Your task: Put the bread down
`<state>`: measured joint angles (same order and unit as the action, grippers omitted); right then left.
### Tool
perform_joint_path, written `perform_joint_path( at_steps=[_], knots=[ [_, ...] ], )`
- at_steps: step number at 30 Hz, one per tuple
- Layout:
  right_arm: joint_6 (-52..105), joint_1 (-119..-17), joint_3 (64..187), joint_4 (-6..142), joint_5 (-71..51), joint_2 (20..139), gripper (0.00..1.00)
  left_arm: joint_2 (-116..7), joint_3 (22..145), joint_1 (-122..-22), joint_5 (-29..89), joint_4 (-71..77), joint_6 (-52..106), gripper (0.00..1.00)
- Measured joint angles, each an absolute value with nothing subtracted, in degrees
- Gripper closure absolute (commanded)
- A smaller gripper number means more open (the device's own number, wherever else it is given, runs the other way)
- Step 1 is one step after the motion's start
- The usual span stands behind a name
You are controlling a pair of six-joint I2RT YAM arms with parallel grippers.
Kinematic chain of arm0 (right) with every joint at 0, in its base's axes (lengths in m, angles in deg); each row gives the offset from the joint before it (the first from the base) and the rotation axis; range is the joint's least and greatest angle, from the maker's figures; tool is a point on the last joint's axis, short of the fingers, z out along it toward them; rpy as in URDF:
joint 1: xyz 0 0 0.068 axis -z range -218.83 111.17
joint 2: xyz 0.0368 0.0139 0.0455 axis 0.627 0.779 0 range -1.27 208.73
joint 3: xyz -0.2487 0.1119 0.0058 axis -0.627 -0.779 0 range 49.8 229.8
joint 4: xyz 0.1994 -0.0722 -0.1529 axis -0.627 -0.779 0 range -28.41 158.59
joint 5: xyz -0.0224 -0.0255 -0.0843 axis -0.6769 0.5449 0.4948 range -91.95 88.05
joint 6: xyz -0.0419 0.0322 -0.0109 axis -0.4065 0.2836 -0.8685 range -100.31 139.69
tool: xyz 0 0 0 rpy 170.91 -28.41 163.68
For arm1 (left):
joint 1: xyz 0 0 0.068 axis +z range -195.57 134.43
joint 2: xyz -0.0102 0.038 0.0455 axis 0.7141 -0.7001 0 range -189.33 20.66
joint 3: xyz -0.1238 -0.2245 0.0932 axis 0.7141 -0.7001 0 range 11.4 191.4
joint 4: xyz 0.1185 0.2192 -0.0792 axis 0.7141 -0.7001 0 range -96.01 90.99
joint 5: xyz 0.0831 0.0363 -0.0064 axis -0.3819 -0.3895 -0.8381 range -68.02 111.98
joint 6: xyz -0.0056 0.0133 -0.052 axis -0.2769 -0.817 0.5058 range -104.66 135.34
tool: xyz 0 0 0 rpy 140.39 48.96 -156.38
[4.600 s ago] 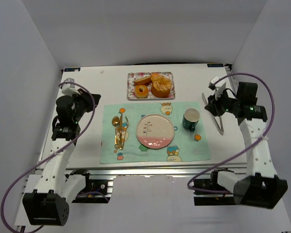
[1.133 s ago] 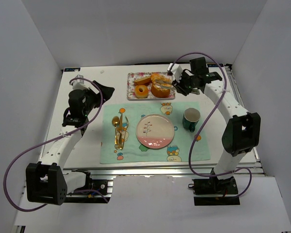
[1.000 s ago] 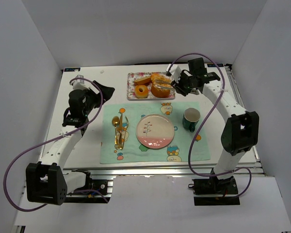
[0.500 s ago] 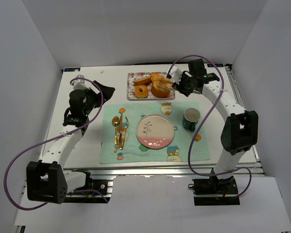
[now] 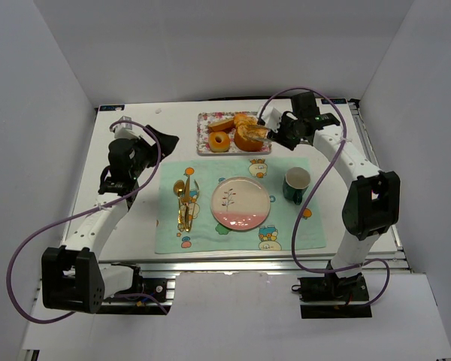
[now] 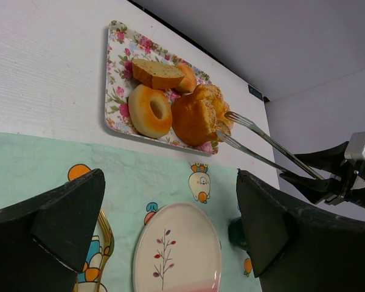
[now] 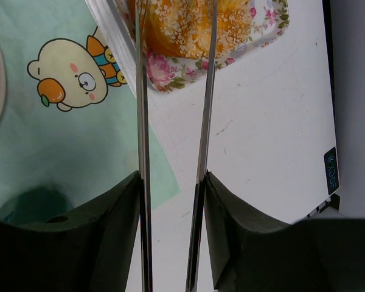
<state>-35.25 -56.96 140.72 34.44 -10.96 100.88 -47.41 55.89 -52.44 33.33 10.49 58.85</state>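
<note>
The robot's right gripper should next go down toward the tray [image 5: 204,144] and close on the metal tongs [image 5: 264,134], as their parted arms are still above the seeded bun.
Several breads lie on a flowered tray [image 5: 204,144] at the back: a ring-shaped one [image 5: 219,141], a slice [image 5: 222,123] and a round seeded bun [image 5: 248,138]. My right gripper [image 5: 287,131] holds metal tongs [image 5: 264,134], whose two arms [image 7: 139,121] reach out to either side of the seeded bun [image 7: 182,24] on the tray [image 7: 164,76]. The tong tips are out of frame in the right wrist view. My left gripper [image 6: 170,204] hangs open and holds nothing, above the left of the placemat. From there the bun [image 6: 194,118] shows between the tong tips [image 6: 231,125].
A pink-and-white plate [image 5: 240,203] sits mid-placemat [image 5: 286,233]. A dark green mug [image 5: 295,185] stands right of it, and a gold fork and spoon [image 5: 184,199] lie to its left. White walls close in the table on three sides.
The tongs' arms have spread wider in my right gripper, and their tips have swung over from the right of the placemat to the seeded bun. The left arm has moved lower and its gripper has opened.
</note>
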Motion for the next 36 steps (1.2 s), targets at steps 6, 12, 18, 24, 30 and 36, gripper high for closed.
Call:
perform_joint_path(
  at_steps=[6,12,18,24,30,36],
  knots=[
    [-37.1,-57.0,140.7,34.4,-10.1,101.2,0.51,-47.5,55.9,-52.4,33.3,10.5,58.8,0.02],
    [-38.1,-56.9,140.7,32.3,-10.0,102.3,0.50,-47.5,55.9,-52.4,33.3,10.5,58.7,0.02],
    [-38.4,-56.9,140.7,32.3,-9.7,102.3,0.50,-47.5,55.8,-52.4,33.3,10.5,58.8,0.02],
    [-38.4,-56.9,141.1,32.4,-8.3,103.3,0.52,-47.5,55.8,-52.4,33.3,10.4,58.7,0.02],
    [-39.2,-56.9,142.4,31.8,-6.3,106.5,0.75,-47.5,55.8,-52.4,33.3,10.4,58.7,0.02],
    [-39.3,-56.8,143.0,31.0,-6.2,106.6,0.96,-46.7,55.7,-52.4,33.3,10.4,58.7,0.02]
  ],
)
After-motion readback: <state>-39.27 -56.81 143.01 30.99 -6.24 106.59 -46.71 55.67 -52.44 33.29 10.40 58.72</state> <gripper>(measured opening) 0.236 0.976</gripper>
